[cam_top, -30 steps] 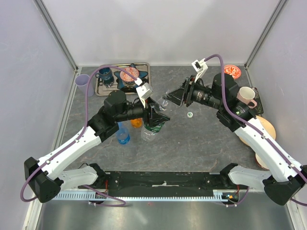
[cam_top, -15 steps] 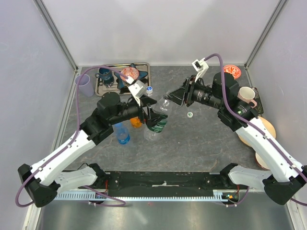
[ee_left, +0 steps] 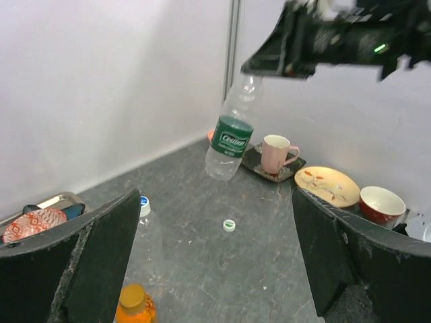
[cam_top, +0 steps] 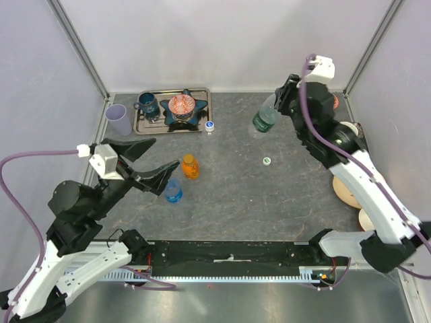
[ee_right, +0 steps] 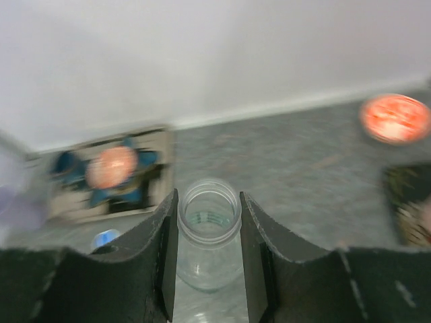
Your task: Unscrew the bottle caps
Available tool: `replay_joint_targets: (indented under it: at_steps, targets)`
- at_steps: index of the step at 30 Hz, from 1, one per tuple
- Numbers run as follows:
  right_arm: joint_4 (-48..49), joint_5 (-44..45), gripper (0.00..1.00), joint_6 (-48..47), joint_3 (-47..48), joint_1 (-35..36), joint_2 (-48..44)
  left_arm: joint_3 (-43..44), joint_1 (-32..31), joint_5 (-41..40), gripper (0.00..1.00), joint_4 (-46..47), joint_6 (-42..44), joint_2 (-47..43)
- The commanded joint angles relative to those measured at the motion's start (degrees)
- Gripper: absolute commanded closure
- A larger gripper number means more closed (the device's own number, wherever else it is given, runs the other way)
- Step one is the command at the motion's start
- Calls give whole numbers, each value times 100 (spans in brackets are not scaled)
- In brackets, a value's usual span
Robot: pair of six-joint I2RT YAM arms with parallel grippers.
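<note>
My right gripper holds the capless bottle, and the bare tabletop by the orange bowl is below the gripper, to its right in the top view. I will bring the bottle down there and let it go.
My right gripper (cam_top: pixel 277 102) (ee_right: pixel 209 202) is shut on the open neck of a clear green-label bottle (cam_top: pixel 264 119) (ee_left: pixel 232 134), which it holds lifted and capless at the back right. The white-and-green cap (cam_top: pixel 267 160) (ee_left: pixel 229 225) lies loose on the table. A clear bottle with a white-and-blue cap (cam_top: pixel 210 125) (ee_left: pixel 144 205) stands by the tray. Near the left stand an orange bottle (cam_top: pixel 190 165) with its orange cap (ee_left: pixel 133 296) on and a blue-capped bottle (cam_top: pixel 174 191). My left gripper (cam_top: pixel 165 155) (ee_left: pixel 215 202) is wide open, holds nothing and hangs left of them.
A metal tray (cam_top: pixel 202 94) at the back left carries a blue mug and a star-shaped dish. A lilac cup (cam_top: pixel 119 119) stands beside it. At the right are a pink mug (cam_top: pixel 347 131) (ee_left: pixel 276 151), a plate (ee_left: pixel 326 185) and bowls (ee_left: pixel 382 202).
My left gripper opened, let go of the green-label bottle and drew back to the near left. My right gripper carried the bottle up and away to the back right.
</note>
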Motion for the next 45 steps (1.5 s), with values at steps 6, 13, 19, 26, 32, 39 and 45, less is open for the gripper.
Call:
replay_joint_targets:
  at_steps: [6, 13, 19, 26, 32, 39, 45]
  targets:
    - [1297, 2084, 100, -47, -764, -1289, 1382, -1160, -2, -312, 1, 181, -563, -591]
    - [2572, 1810, 100, -468, -589, -2098, 2479, -1504, -2, -435, 1, 277, -1012, -504]
    - [2685, 1757, 100, -442, 185, -2406, 3333, -1697, -2, -400, 2, 418, -1021, -398]
    - [2879, 1599, 100, -425, 362, -2582, 3958, -1776, -2, -409, 2, 532, -959, -100]
    - [2660, 1204, 100, -381, 458, -2583, 4213, -1776, -2, -356, 2, 602, -950, 129]
    - [2335, 940, 72, -354, 634, -2582, 4257, -1768, -2, -347, 2, 576, -950, 85]
    - [1974, 861, 55, -249, 722, -2574, 4284, -1829, -2, -294, 2, 576, -994, -11]
